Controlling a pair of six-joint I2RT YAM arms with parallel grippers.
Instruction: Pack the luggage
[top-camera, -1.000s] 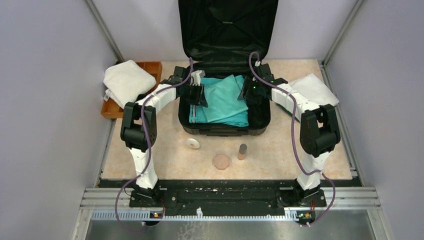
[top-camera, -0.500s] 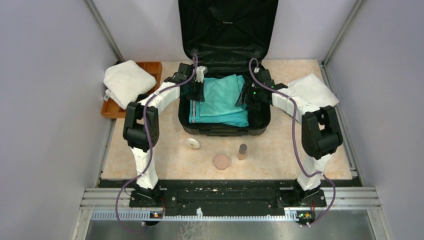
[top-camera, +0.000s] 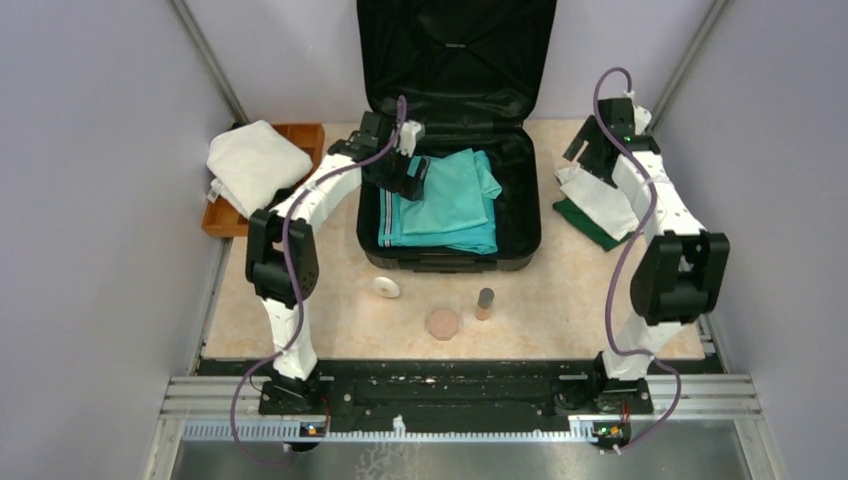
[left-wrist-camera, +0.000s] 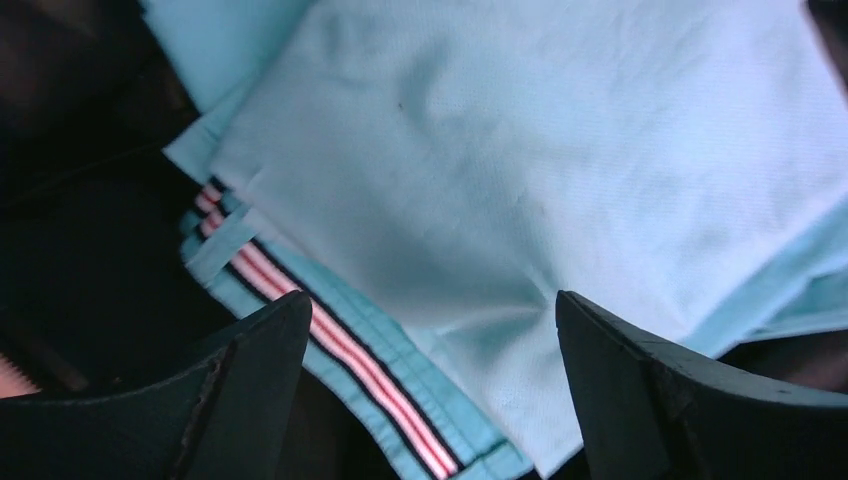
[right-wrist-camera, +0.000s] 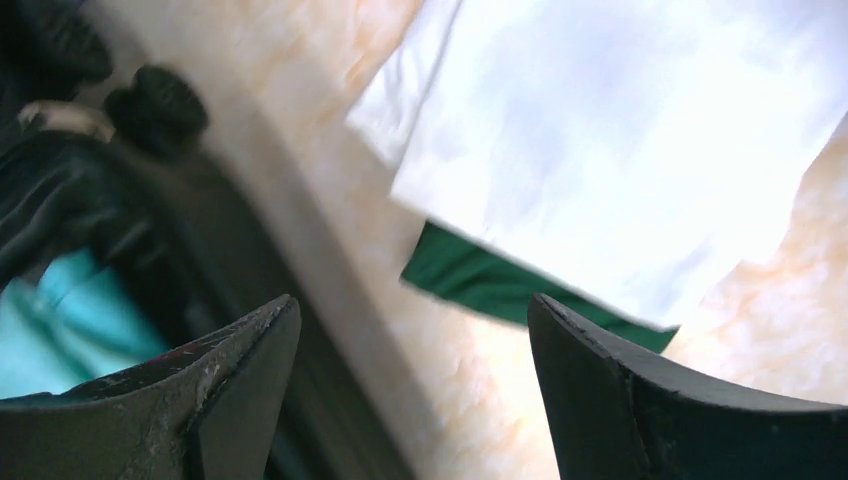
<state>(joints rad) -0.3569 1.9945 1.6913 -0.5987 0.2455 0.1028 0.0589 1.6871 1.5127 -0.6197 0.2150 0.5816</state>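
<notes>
I will lower my right gripper onto the white cloth's folded edge (top-camera: 572, 187) (right-wrist-camera: 438, 188) by the suitcase next, as the white cloth lies uncovered on the dark green one.
The luggage (top-camera: 522, 215) lies open on the table with its lid (top-camera: 455, 60) standing upright at the back. A folded teal garment (top-camera: 445, 200) with a pink-striped hem (left-wrist-camera: 330, 345) lies inside it. My left gripper (top-camera: 412, 178) hovers open just above the garment's left side (left-wrist-camera: 430, 305), holding nothing. My right gripper (top-camera: 588, 150) is outside the suitcase on the right, open (right-wrist-camera: 412, 305) and empty. It hangs over the table beside a white folded cloth (right-wrist-camera: 620, 130) that lies on a dark green cloth (right-wrist-camera: 480, 280). The suitcase rim (right-wrist-camera: 120, 200) shows at the left of that view.
A brown wooden tray (top-camera: 305, 135) at the back left holds a white folded towel (top-camera: 255, 165). In front of the suitcase lie a white disc (top-camera: 387, 287), a pink round piece (top-camera: 442, 323) and a small upright cylinder (top-camera: 485, 302). Grey walls enclose both sides.
My left gripper has opened over the teal garment and shifted slightly right. My right arm has swung out of the suitcase to the back right, above the white cloth, its jaws wider.
</notes>
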